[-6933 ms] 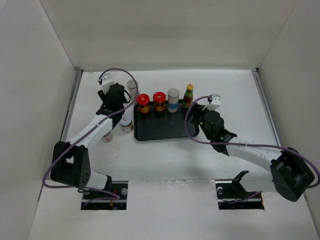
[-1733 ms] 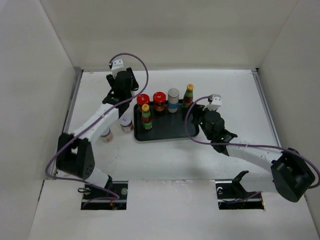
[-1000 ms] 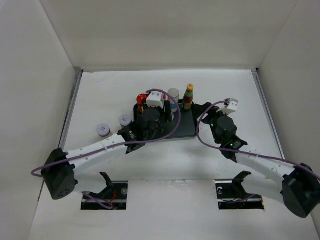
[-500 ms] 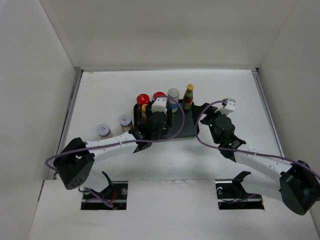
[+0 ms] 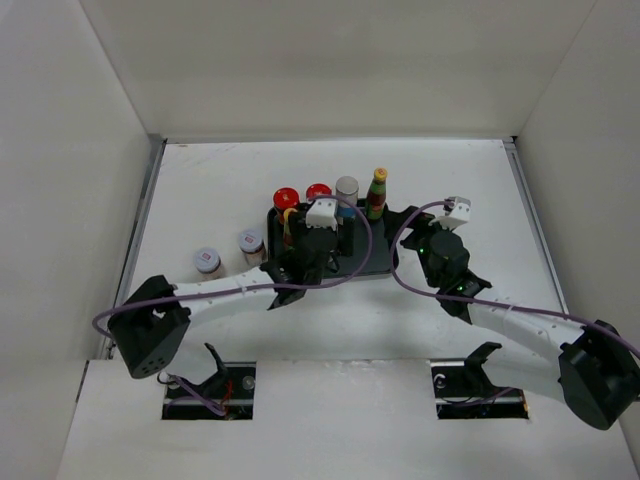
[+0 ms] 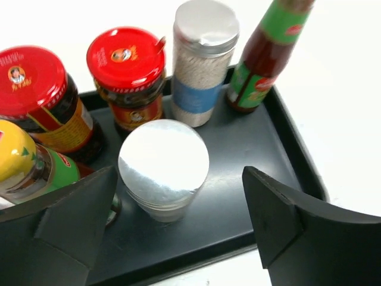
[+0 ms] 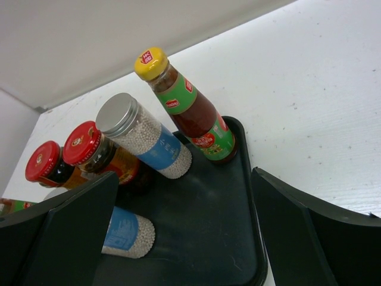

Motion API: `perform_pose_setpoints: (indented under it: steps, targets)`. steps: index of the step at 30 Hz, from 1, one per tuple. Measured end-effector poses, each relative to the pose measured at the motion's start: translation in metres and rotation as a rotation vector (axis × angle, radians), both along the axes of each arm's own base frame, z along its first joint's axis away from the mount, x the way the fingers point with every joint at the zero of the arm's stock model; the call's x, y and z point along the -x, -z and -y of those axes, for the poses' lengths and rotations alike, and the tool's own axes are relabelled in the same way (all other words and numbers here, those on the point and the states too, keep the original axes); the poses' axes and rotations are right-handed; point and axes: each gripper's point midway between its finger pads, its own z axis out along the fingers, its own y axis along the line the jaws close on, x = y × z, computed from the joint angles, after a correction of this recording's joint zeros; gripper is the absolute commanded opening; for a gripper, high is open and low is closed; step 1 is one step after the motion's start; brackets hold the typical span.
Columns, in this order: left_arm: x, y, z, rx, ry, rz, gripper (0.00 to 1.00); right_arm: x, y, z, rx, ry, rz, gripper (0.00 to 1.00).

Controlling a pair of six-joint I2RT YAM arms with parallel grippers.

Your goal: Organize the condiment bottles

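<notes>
The jar nearest the tray stands outside, so I should next lift my left gripper from the shaker, then lower it past the yellow-capped bottle to that jar.
A grey-capped shaker [image 6: 164,164] stands upright on the black tray [image 6: 244,149], between the spread fingers of my left gripper [image 6: 178,174], with a gap on its right side. Behind it stand two red-lidded jars [image 6: 126,59], a second shaker [image 6: 199,65] and a yellow-capped sauce bottle [image 7: 190,113]. Another yellow-capped bottle [image 6: 18,155] is at the tray's left. Two white-lidded jars [image 5: 207,260] sit on the table left of the tray. My right gripper [image 7: 184,174] hangs open and empty over the tray's right end.
White walls enclose the table on three sides. The tray's near right part [image 7: 226,238] is bare. Both arms reach in over the table's near edge [image 5: 330,272], their purple cables looping above them.
My left gripper has opened and let go of the grey-capped shaker, which now stands on the tray. The right arm has barely moved.
</notes>
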Motion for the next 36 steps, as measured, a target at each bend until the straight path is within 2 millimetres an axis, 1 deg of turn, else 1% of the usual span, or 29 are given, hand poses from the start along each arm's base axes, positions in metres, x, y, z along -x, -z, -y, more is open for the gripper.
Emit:
perform_pose_setpoints:
  steps: [1,3,5,7,9,11,12,14,16,18,19,23,24,26,28,32,36]
  targets:
    - [0.002,-0.007,0.001,0.010,0.008,0.011,0.91,0.000,0.000,0.000,0.000,0.000,0.000,1.00]
    - [0.007,-0.027,0.002,0.048,0.020,0.042,0.93,0.000,0.000,0.000,-0.001,0.000,-0.001,1.00]
    - [0.014,-0.057,-0.002,0.107,0.025,0.089,0.92,-0.001,0.003,-0.001,0.002,-0.001,-0.006,1.00]
    - [0.020,-0.091,-0.016,0.184,0.009,0.149,0.90,-0.001,0.006,-0.001,0.008,-0.002,-0.014,1.00]
    - [0.027,-0.125,-0.043,0.267,-0.035,0.215,0.85,-0.001,0.006,-0.001,0.008,-0.003,-0.015,1.00]
    - [0.035,-0.146,-0.079,0.335,-0.110,0.268,0.78,-0.001,0.006,-0.001,0.007,-0.002,-0.015,1.00]
    - [0.039,-0.152,-0.099,0.359,-0.158,0.285,0.77,-0.001,0.006,-0.001,0.006,-0.002,-0.016,1.00]
    - [0.044,-0.152,-0.134,0.377,-0.253,0.294,0.77,-0.002,0.008,-0.002,0.007,-0.002,-0.019,1.00]
    - [0.043,-0.144,-0.162,0.369,-0.339,0.274,0.79,-0.002,0.011,-0.002,0.013,-0.002,-0.027,1.00]
    - [0.036,-0.123,-0.177,0.328,-0.399,0.218,0.81,-0.003,0.016,-0.003,0.021,-0.003,-0.039,1.00]
    - [0.030,-0.107,-0.183,0.293,-0.421,0.173,0.82,-0.003,0.018,-0.003,0.024,-0.003,-0.044,1.00]
    - [0.007,-0.031,-0.198,0.167,-0.474,-0.050,0.85,-0.003,0.020,-0.004,0.026,-0.008,-0.047,1.00]
    - [0.004,-0.013,-0.202,0.147,-0.484,-0.100,0.85,-0.003,0.020,-0.004,0.026,-0.009,-0.047,1.00]
    - [0.004,0.014,-0.205,0.117,-0.487,-0.175,0.86,-0.003,0.019,-0.004,0.025,-0.010,-0.047,1.00]
    - [0.004,0.028,-0.199,0.101,-0.465,-0.216,0.87,-0.003,0.019,-0.004,0.025,-0.010,-0.047,1.00]
    - [-0.002,0.043,-0.186,0.088,-0.433,-0.243,0.86,-0.003,0.019,-0.007,0.025,-0.021,-0.048,1.00]
    - [-0.005,0.059,-0.185,0.056,-0.440,-0.276,0.83,-0.004,0.019,-0.009,0.023,-0.032,-0.048,1.00]
